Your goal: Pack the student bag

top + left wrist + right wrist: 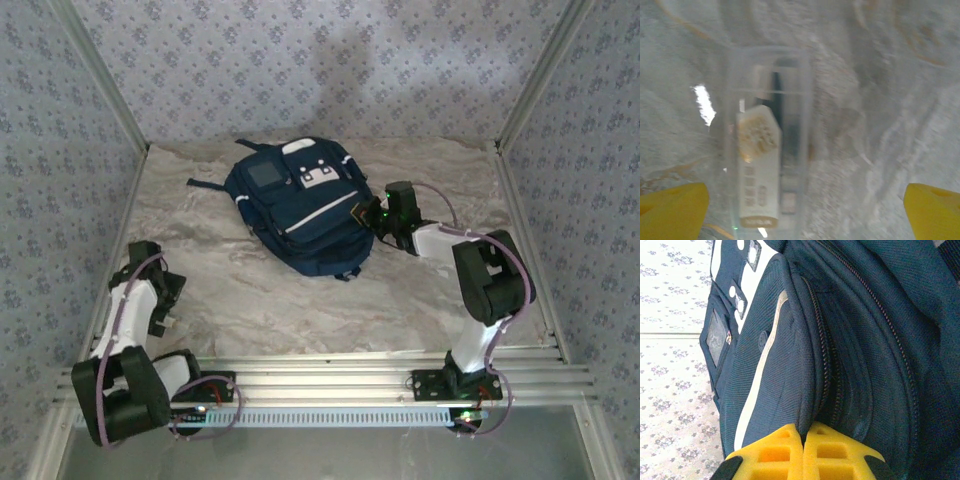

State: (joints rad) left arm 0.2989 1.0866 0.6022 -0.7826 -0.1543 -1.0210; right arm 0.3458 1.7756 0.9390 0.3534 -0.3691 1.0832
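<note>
I will next lower my left gripper onto the clear plastic case point(167, 322) point(767, 145) and close its yellow fingers on both long sides of the case, because the case is below the open gripper.
The navy student bag point(300, 205) lies flat at the back middle of the marble table, its grey patch and white tabs facing up. At the bag's right side my right gripper point(366, 213) is shut on a fold of bag fabric beside the zipper point(826, 355); the yellow fingertips point(804, 440) pinch that edge. My left gripper point(165, 312) hangs open near the table's left front. Its yellow fingertips point(670, 210) stand wide apart over a clear plastic case point(767, 145) lying on the table, with a white labelled item and a dark pen-like item inside. The case sits left of centre between the fingers, untouched.
Patterned walls with metal corner posts point(110, 90) close in the table on the left, back and right. A ridged metal rail point(330, 375) runs along the near edge, where both arm bases stand. Open marble surface point(300, 310) lies between the bag and the rail.
</note>
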